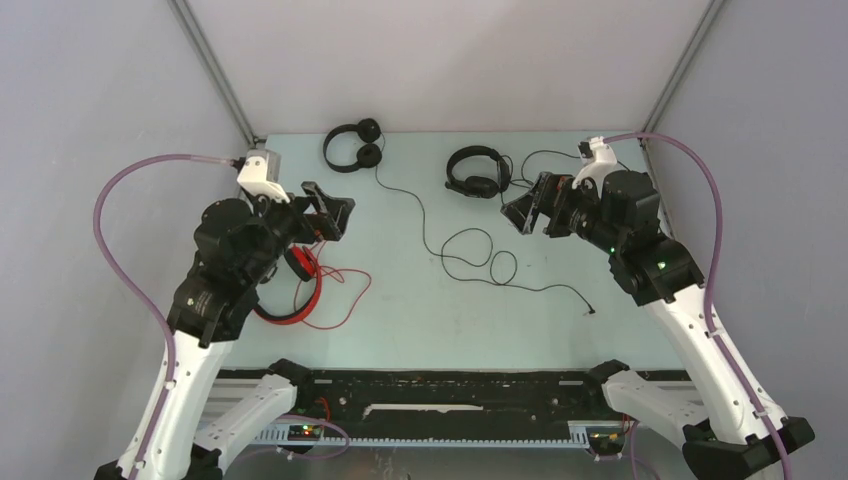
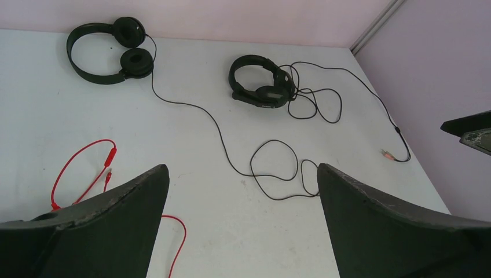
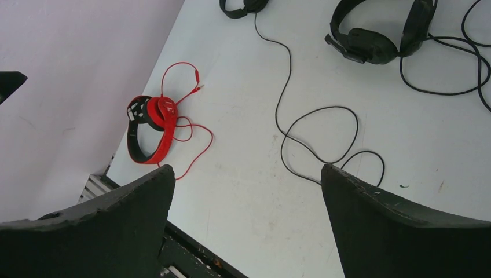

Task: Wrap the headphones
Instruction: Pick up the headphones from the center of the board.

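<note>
The far ear cup of the bulkier headset is standing on its edge. My right gripper will swing outward and go down to straddle that upright ear cup [image 1: 498, 173] [image 3: 420, 24].
Three headphones lie on the pale table [image 1: 400, 330]. The slim black pair [image 1: 352, 146] [image 2: 110, 52] is at the back left, and its long cable loops across the middle to a plug [image 1: 592, 311]. The bulkier black headset [image 1: 476, 172] [image 2: 257, 81] [image 3: 379, 32] lies at the back right with its cable bunched beside it. The red pair [image 1: 300, 265] [image 3: 151, 130] sits near the left, partly under my left arm, its red cable [image 2: 81, 174] loose. My left gripper [image 1: 338, 215] [image 2: 243, 174] and right gripper [image 1: 525, 212] [image 3: 248, 174] hover open, holding nothing.
Grey walls close in the table on the left, right and back. A black rail [image 1: 450, 385] with the arm bases runs along the near edge. The bulkier headset's plugs [image 2: 389, 154] lie close to the right wall.
</note>
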`<state>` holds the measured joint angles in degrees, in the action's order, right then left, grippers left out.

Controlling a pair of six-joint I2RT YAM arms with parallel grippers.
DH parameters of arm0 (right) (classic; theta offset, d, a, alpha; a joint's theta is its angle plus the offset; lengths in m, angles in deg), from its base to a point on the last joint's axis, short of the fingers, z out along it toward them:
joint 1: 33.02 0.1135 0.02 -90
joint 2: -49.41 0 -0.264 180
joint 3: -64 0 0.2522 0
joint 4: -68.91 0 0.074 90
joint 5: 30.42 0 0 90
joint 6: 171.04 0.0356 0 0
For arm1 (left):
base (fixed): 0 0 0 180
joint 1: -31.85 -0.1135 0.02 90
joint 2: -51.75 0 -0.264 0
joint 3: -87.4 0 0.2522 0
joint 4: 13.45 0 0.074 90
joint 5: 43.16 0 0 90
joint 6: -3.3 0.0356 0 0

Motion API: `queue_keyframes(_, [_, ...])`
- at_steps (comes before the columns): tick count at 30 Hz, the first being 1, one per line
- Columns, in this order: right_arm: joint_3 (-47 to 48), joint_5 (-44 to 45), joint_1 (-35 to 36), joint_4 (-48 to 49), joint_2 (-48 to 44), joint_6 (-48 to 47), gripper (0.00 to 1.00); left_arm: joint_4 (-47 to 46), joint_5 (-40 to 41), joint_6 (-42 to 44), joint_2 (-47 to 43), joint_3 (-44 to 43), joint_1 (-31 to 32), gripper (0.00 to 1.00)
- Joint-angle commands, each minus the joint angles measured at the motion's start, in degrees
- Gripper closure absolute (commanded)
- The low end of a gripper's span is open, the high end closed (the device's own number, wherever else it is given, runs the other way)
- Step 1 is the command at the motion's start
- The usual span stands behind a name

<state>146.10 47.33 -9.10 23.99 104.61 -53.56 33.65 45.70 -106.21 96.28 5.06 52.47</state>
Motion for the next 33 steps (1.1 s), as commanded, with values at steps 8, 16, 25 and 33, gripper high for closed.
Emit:
queue_keyframes(8, [-0.5,5.3,0.9,3.3,0.5,-0.1,0.01,-0.7,4.5,2.2,-1.5,1.7,0.1,0.0])
queue_keyframes(16, [0.5,18.0,1.7,9.8,13.9,-8.8,0.08,-2.5,11.4,5.4,-5.8,8.6,0.1,0.0])
queue_keyframes(25, [15.1,21.6,-3.5,12.8,41.3,-16.8,0.25,-6.4,11.2,5.9,-5.9,17.2,0.1,0.0])
queue_keyframes(33, [40.6,26.1,-5.2,3.8,64.5,-21.7,0.3,-5.4,10.6,7.0,-4.8,17.6,0.1,0.0])
